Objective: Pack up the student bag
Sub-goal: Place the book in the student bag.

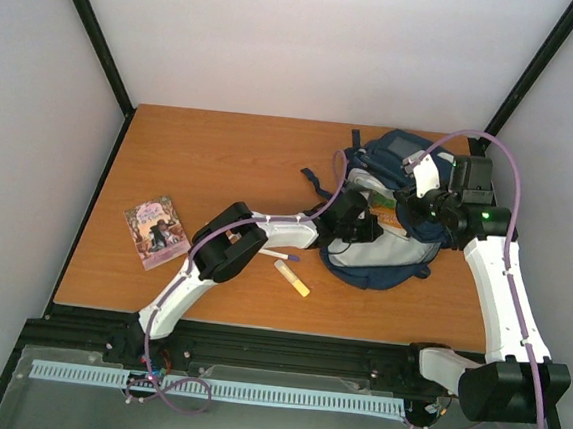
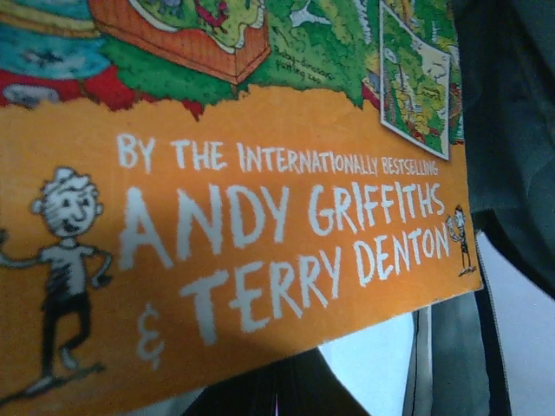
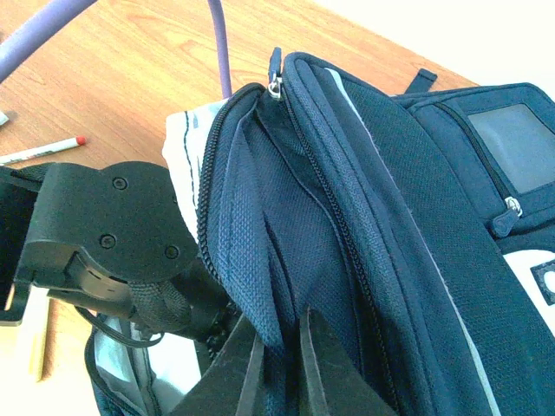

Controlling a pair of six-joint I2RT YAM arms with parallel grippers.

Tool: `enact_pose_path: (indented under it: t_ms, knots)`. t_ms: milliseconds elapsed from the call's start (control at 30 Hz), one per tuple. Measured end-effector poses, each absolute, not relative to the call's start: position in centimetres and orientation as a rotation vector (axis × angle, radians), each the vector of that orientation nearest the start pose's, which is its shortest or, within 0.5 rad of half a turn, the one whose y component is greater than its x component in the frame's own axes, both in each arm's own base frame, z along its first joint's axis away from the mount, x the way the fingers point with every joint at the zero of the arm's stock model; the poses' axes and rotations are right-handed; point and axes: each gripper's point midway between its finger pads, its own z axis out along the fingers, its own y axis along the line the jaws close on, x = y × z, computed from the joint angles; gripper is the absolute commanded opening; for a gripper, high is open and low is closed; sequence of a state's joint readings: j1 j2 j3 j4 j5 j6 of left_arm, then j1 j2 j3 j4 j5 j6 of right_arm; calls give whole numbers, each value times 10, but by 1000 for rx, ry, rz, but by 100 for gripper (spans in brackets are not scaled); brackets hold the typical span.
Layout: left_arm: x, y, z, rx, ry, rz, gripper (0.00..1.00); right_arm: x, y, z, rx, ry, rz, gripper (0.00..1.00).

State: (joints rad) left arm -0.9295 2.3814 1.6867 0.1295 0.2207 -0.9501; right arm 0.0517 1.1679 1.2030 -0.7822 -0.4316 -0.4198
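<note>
Next, my right gripper draws back, brings the bag's navy edge over the opening's near end (image 1: 389, 263) and releases it, since the orange book is inside the bag's opening.
The student bag (image 1: 404, 153), navy with white patches, lies at the right middle of the table with its main compartment unzipped. My right gripper (image 1: 415, 200) is shut on the navy fabric edge of the opening (image 3: 260, 260) and holds it up; the fingertips (image 3: 314, 334) pinch the cloth. My left gripper (image 1: 358, 224) reaches into the bag's mouth. An orange book (image 2: 260, 217) fills the left wrist view, close and face-on, and covers the fingertips. A sliver of it shows in the top view (image 1: 391, 222). The left wrist body (image 3: 104, 225) sits beside the opening.
A second book with a pink cover (image 1: 157, 231) lies at the left of the table. A yellow stick (image 1: 293, 277) and a pen (image 1: 278, 256) lie under the left arm. The pen's red cap shows in the right wrist view (image 3: 76, 140). Black bag straps (image 1: 314, 182) trail left.
</note>
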Motion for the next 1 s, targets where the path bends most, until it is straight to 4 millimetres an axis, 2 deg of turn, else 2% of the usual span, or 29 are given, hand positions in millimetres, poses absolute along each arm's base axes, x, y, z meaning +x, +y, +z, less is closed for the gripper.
enact_pose_path:
  t_ms: [233,433,700,833,1000]
  knots:
    - [369,-540,58,97,2367,-1215,1,323,90,269,-737,2127,315,3]
    - [369,-541,59,118,2357,-1216,2,323,90,269,-736,2127,311,3]
    - [346,-505,49,104,2381,-1189,1,323,90,269,-737,2127,310,3]
    - [350,-496,49,47,2366,-1172,1,323,91,269,-739,2125,319,3]
    - [366,-483,48,-81,2353,-1138,1,322,92,270,-743,2122,328,3]
